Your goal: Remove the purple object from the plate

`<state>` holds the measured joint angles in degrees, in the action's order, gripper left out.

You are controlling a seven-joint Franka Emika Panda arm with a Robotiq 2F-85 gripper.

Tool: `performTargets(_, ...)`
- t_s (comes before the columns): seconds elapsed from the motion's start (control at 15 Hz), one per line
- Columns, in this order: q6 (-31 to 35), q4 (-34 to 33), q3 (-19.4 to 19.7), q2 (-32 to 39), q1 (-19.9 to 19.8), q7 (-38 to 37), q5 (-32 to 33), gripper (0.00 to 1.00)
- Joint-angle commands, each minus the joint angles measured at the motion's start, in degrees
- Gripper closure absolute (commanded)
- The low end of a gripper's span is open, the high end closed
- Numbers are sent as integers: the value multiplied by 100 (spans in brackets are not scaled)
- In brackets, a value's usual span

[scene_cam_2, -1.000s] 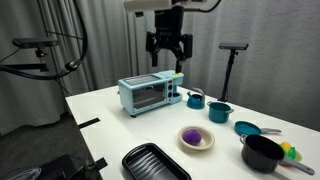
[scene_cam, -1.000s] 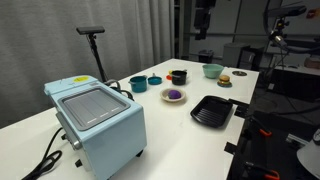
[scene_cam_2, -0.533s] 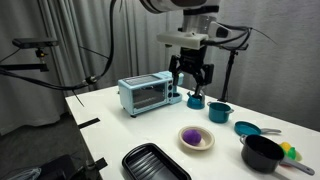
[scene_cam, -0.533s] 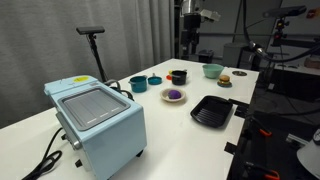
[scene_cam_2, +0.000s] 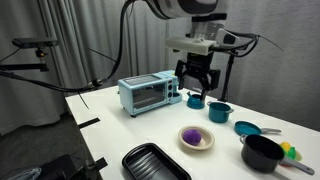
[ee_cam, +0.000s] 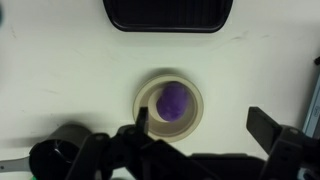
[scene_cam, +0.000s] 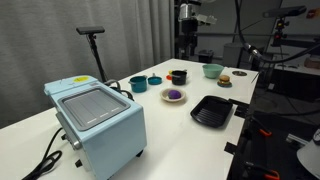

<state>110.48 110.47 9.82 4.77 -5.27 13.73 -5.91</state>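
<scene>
My open gripper is well above the purple object, so it needs to lower toward the plate and bring its spread fingers around that lump.
The purple object is a small rounded lump lying on the cream-white plate in the wrist view, just above my left finger. It also shows on the plate in both exterior views. My gripper hangs open and empty high above the table, well above the plate. In the wrist view the two dark fingers stand wide apart with nothing between them.
A black ridged tray lies at the table's front, also in the wrist view. A light-blue toaster oven, teal bowls, a black pot and a dish with an orange-brown item stand around.
My gripper has come down and moved across over the table toward the plate. The purple object and the plate have not moved.
</scene>
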Motion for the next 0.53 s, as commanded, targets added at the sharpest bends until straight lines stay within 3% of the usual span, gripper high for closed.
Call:
performTargets(0.0,482,41,-182,349,-97,307,-183,0)
performTargets(0.47,1153,-200,-501,1465,-199,308,-509,0)
